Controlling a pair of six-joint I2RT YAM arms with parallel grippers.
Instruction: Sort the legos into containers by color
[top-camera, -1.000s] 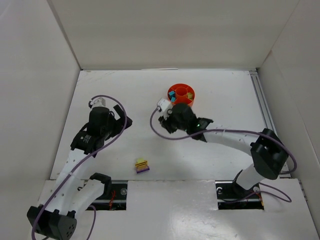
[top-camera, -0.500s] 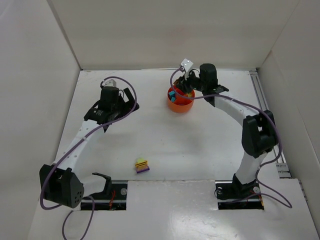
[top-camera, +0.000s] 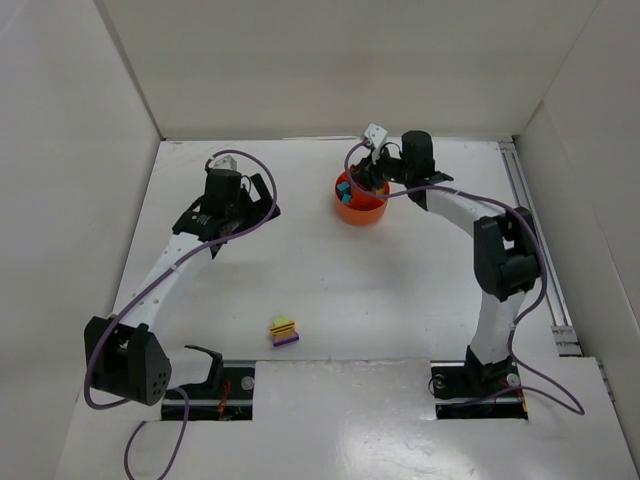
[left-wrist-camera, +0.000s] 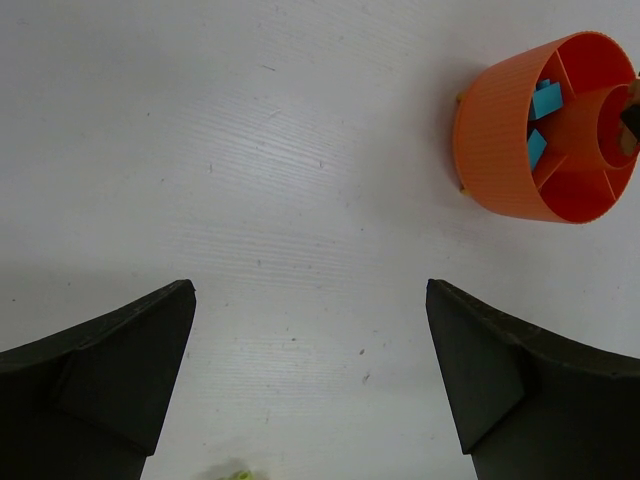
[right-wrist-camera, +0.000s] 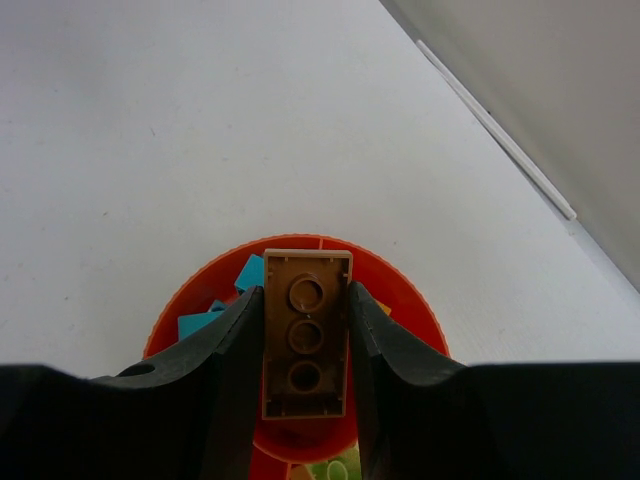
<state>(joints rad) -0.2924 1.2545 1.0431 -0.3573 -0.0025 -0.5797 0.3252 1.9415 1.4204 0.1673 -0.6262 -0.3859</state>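
Note:
I need to move my right gripper down over the dish's round middle section and let go of the orange-brown lego, because teal and yellow-green ones are in outer sections.
The round orange dish stands at the back of the table; it also shows in the left wrist view and the right wrist view. Teal legos lie in one section, and a pale yellow-green one in another. My right gripper is shut on an orange-brown lego, its hollow underside facing the camera, held right above the dish. My left gripper is open and empty over bare table, left of the dish. A yellow and purple stack of legos sits near the front edge.
White walls enclose the table on three sides. A metal rail runs along the right edge. A pale yellow-green scrap shows at the bottom edge of the left wrist view.
Over the last second my right arm swung from the table's middle to above the dish, and my left arm stretched toward the back. Since half a second ago both have barely shifted.

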